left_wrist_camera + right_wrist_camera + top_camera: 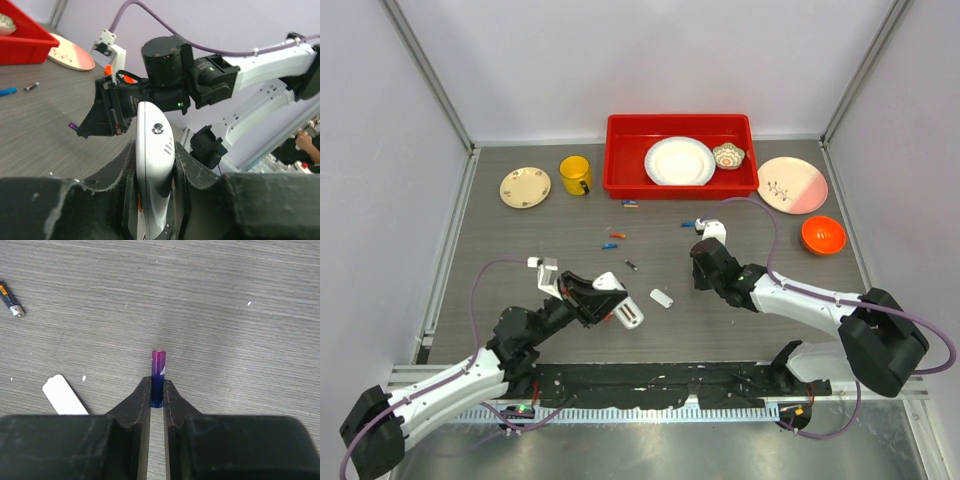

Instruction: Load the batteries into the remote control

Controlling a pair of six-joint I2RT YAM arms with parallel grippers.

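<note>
My right gripper lowers straight down next and releases the purple-blue battery there, since the tabletop beneath the battery is bare, clear of the white back cover (662,297).
My left gripper (608,300) (155,162) is shut on the white remote control (627,313) (154,145), holding it on edge above the table at centre left. My right gripper (704,268) (157,386) is shut on a purple battery (158,375), whose tip sticks out past the fingertips just over the table. In the left wrist view that gripper points left, with the purple battery (72,126) at its tip. The white back cover (662,297) (64,396) lies flat between the arms. Loose batteries (611,243) lie further back, and a black one (11,301) shows in the right wrist view.
A red tray (620,172) at the back holds a white plate (678,160) and a small bowl (728,155). A yellow mug (575,175) and a cream plate (525,187) stand to its left. To its right are a pink plate (792,185) and an orange bowl (823,234).
</note>
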